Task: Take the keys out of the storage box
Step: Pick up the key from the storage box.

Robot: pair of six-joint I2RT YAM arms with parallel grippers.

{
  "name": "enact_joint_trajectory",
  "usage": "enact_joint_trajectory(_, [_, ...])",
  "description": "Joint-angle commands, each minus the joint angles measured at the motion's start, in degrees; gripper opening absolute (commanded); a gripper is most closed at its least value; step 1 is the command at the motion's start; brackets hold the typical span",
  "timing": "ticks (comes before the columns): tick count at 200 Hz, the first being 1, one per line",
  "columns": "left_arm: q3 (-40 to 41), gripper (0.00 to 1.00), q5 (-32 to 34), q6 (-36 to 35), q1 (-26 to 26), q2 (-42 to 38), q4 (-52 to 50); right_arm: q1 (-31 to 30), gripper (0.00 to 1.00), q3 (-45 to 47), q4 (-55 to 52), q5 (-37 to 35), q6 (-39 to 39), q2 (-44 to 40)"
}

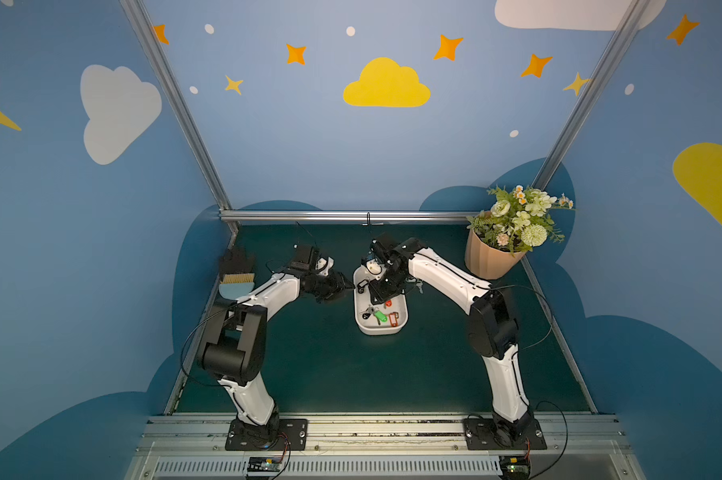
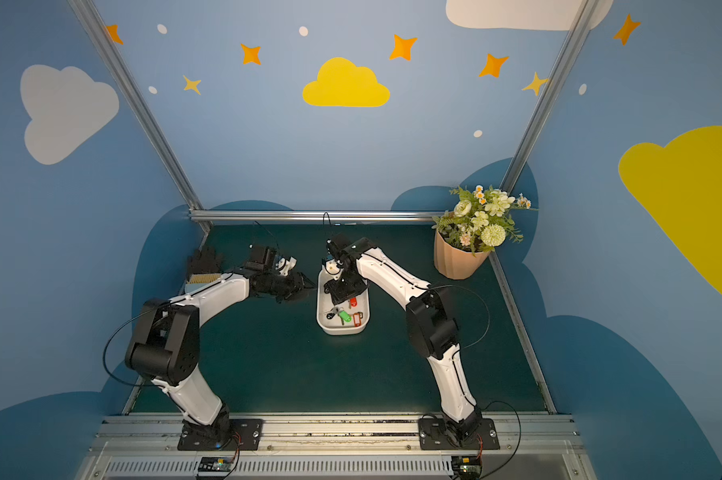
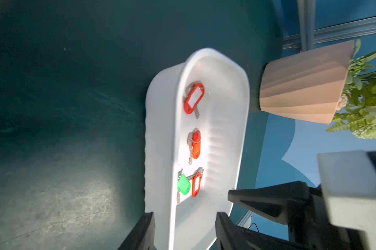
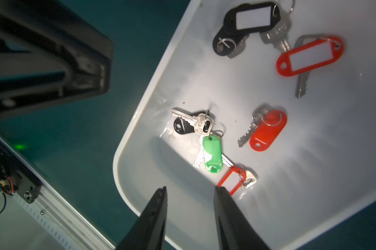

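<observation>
The black-tagged key lies below toward my left gripper, so my right gripper lowers there next, open fingers straddling its ring (image 1: pixel 369 310) (image 4: pixel 207 113), which stands upright.
The white storage box (image 1: pixel 382 331) (image 2: pixel 342 331) stands mid-table on the green mat. Inside lie several keys with plastic tags: green (image 4: pixel 212 154), solid red (image 4: pixel 267 129), red-framed (image 4: pixel 310 57) and black (image 4: pixel 251 19). My right gripper (image 4: pixel 190 190) (image 1: pixel 378 297) hangs open over the box, nothing between its fingers, one tip beside a small red-framed tag (image 4: pixel 232 179). My left gripper (image 3: pixel 183 216) (image 1: pixel 344 286) is at the box's far left side. Its jaws are open beside the box wall (image 3: pixel 159 151), both fingers outside.
A ribbed peach flower pot (image 1: pixel 492 257) with flowers stands at the back right. A blue-handled brush (image 1: pixel 236 274) lies at the back left. A metal rail (image 1: pixel 342 215) closes the back edge. Something small like a key (image 1: pixel 418 286) lies right of the box.
</observation>
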State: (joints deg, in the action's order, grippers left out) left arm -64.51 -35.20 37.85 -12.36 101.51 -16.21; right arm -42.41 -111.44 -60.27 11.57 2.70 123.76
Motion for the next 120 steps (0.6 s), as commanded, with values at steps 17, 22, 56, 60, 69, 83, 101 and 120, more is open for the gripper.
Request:
enact_joint_trajectory(17, [-2.14,0.45,-5.14,0.31,0.25,4.67,-0.14,-0.82,0.4,-1.81,-2.15,-1.44,-1.05,2.74])
enact_joint_trajectory(22, [-2.36,0.45,-5.14,0.43,0.24,5.22,-0.03,-0.77,0.4,-1.92,-2.15,-1.61,-0.95,3.09])
enact_joint_trajectory(56, [-3.43,0.4,-5.45,1.08,0.42,6.93,0.67,-0.75,0.38,-4.83,-2.14,-1.61,-0.79,5.9])
enact_joint_trajectory(60, [-3.43,0.4,-5.46,1.16,0.41,6.99,0.72,-0.72,0.38,-5.19,-2.24,-1.56,-0.77,6.25])
enact_joint_trajectory(69, [-3.6,0.4,-5.5,1.18,0.42,7.33,0.82,-0.74,0.38,-5.8,-2.17,-1.47,-0.78,6.95])
enact_joint_trajectory(83, [-3.86,0.38,-5.84,1.22,0.38,7.72,0.93,-0.65,0.37,-6.4,-2.22,-1.38,-0.92,7.91])
enact_joint_trajectory(101, [-3.96,0.37,-6.5,1.53,0.41,8.08,1.28,-0.65,0.36,-6.59,-2.15,-1.38,-1.1,8.74])
enact_joint_trajectory(120, [-3.96,0.36,-6.81,1.5,0.41,8.42,1.2,-0.56,0.35,-7.13,-2.13,-1.51,-1.28,9.77])
